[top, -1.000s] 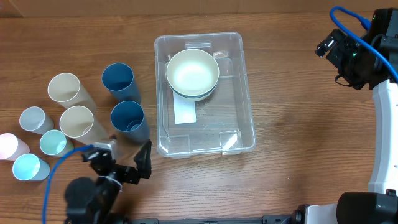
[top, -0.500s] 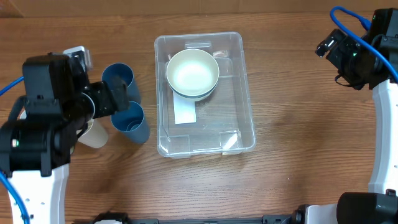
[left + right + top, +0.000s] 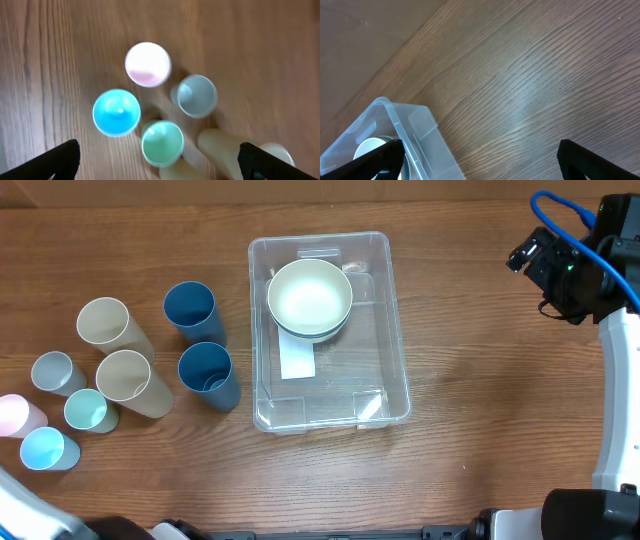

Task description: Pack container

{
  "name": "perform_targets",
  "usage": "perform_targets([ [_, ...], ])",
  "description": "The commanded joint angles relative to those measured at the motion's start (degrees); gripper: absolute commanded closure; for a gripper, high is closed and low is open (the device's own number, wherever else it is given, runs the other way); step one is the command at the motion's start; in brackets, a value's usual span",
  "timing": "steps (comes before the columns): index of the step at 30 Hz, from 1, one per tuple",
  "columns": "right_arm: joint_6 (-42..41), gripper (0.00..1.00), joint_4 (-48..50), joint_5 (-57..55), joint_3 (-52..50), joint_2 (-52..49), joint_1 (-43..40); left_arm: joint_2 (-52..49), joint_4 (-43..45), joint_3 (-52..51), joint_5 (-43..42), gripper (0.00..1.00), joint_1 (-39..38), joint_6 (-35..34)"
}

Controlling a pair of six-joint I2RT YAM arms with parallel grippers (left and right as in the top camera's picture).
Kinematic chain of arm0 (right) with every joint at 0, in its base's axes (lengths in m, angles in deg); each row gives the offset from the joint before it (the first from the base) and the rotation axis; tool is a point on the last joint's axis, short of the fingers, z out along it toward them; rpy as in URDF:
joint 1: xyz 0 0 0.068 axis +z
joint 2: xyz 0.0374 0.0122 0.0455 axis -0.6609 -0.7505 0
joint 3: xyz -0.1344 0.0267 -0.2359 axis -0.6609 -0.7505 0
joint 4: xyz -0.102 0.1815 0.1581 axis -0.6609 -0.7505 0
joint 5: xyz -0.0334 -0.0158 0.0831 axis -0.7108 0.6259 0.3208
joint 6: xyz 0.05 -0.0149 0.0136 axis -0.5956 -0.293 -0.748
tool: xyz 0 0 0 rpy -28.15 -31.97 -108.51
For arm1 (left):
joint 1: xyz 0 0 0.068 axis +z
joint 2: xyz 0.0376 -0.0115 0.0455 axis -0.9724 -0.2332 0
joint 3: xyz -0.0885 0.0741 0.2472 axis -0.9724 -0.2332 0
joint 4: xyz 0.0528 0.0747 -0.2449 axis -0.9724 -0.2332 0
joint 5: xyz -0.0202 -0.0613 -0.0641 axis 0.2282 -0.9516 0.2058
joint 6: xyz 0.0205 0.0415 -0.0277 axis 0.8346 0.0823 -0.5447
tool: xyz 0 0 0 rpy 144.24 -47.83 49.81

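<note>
The left gripper moves down onto the pale pink cup's side by the light blue cup next, with one finger inside the pink cup.
The clear container (image 3: 378,365) stands mid-table with a white label (image 3: 297,361) on its bottom and stacked pale bowls (image 3: 309,298) in its far half. To its left stand two dark blue cups (image 3: 189,310), two cream cups (image 3: 108,323) and small grey (image 3: 52,372), green (image 3: 87,410), pink (image 3: 12,415) and light blue (image 3: 45,449) cups. My left gripper (image 3: 160,159) is open and empty, high above the small cups (image 3: 162,143). My right gripper (image 3: 532,256) is open and empty, raised to the right of the container (image 3: 415,131).
Only a white piece of the left arm (image 3: 18,498) shows at the overhead view's lower left corner. The right arm with its blue cable (image 3: 560,205) fills the right edge. A brown wall runs along the table's far edge (image 3: 365,40).
The left arm swept up over the cups half a second ago and has now moved almost out of the overhead view at lower left. The cups, container and right arm have not moved.
</note>
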Motion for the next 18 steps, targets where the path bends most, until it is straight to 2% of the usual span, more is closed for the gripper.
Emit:
perform_targets([
  [1,-0.26,0.0,0.31,0.33,0.52,0.31,0.0,-6.86,1.64,0.87,-3.45,0.0,5.2,2.56],
  [9,-0.26,0.0,0.31,0.33,0.52,0.31,0.0,-23.5,5.57,0.87,-4.2,0.14,8.24,14.08],
  [12,-0.26,0.0,0.31,0.33,0.52,0.31,0.0,-29.27,7.26,0.87,-4.33,0.26,8.24,15.89],
  [15,-0.26,0.0,0.31,0.33,0.52,0.31,0.0,-33.2,9.11,0.87,-4.5,0.46,8.2,17.03],
  [17,-0.26,0.0,0.31,0.33,0.52,0.31,0.0,-35.17,10.34,0.87,-4.94,0.67,8.17,17.0],
  [18,-0.26,0.0,0.31,0.33,0.52,0.31,0.0,-36.09,11.37,0.87,-5.31,0.82,8.17,16.79],
])
